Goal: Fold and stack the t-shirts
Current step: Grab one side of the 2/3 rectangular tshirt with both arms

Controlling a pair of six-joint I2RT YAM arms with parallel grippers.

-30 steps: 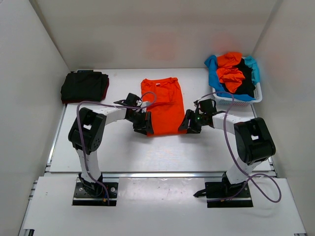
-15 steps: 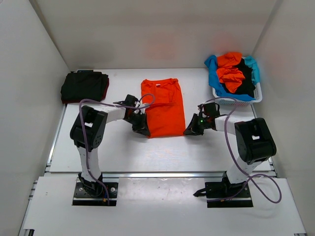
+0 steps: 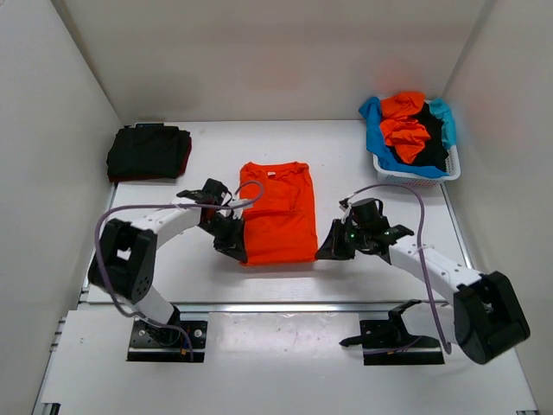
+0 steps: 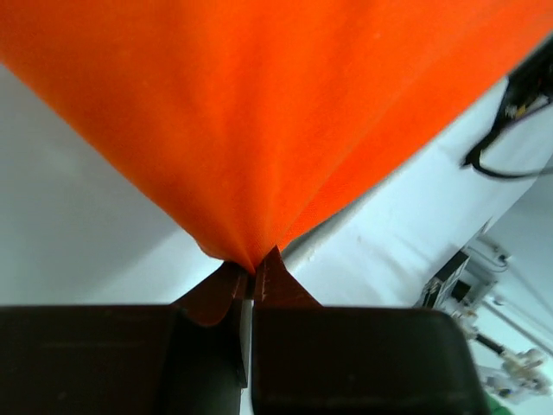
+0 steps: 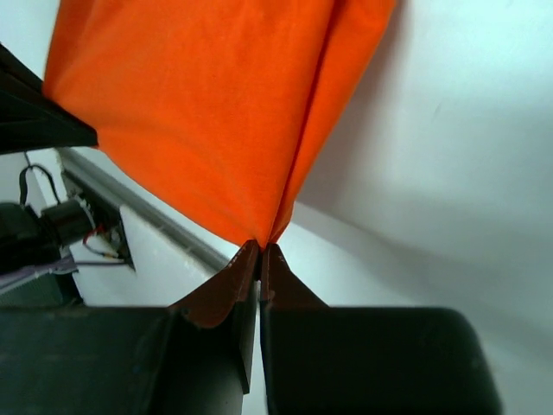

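I should next carry the pinched corner outward with my left gripper to the orange t-shirt's far corner nearer the black t-shirt (image 3: 250, 169) and let it go, as the orange t-shirt (image 3: 278, 212) still lies full length.
A bright orange t-shirt (image 3: 278, 212) lies folded lengthwise in the middle of the table. My left gripper (image 3: 240, 254) is shut on its near left corner, and my right gripper (image 3: 320, 252) is shut on its near right corner. In the left wrist view the orange cloth (image 4: 259, 121) fans out from the pinched jaws of the left gripper (image 4: 252, 270). The right wrist view shows the orange cloth (image 5: 207, 112) the same way above the right gripper (image 5: 261, 247). A folded black t-shirt over a dark red one (image 3: 149, 152) sits at the back left.
A white lattice basket (image 3: 419, 171) at the back right holds crumpled orange, black and light blue t-shirts (image 3: 406, 128). White walls close in the left, back and right. A metal rail (image 3: 285, 305) runs along the table's near edge.
Both grippers shut on the shirt's near corners and pulled it toward the near edge. The orange shirt now lies closer to the arm bases than before.
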